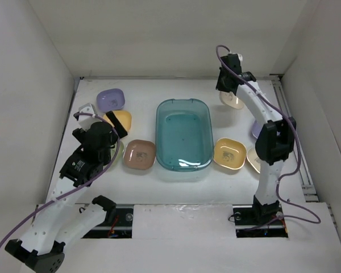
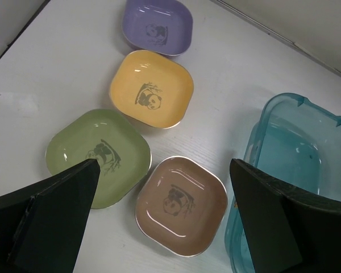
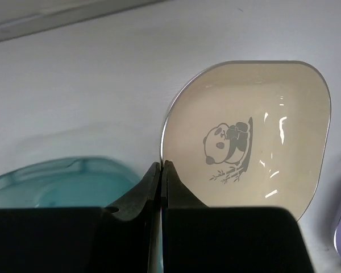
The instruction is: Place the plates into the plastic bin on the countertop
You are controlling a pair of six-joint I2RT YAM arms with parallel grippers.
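The right gripper carries the cream plate to the bin's empty bottom, below it and to its left in the top view, then lowers and releases it next.
The teal plastic bin stands mid-countertop. To its left lie a purple plate, a yellow plate and a pink-brown plate. The left wrist view adds a green plate beside the pink-brown plate. My left gripper hangs open above these two, holding nothing. At the back right, my right gripper is shut on the left rim of a cream plate, also visible in the top view as the cream plate. An orange-yellow plate lies right of the bin.
Behind the right arm a purple plate and a cream plate are partly hidden. White walls enclose the countertop on three sides. A rail runs along the right edge.
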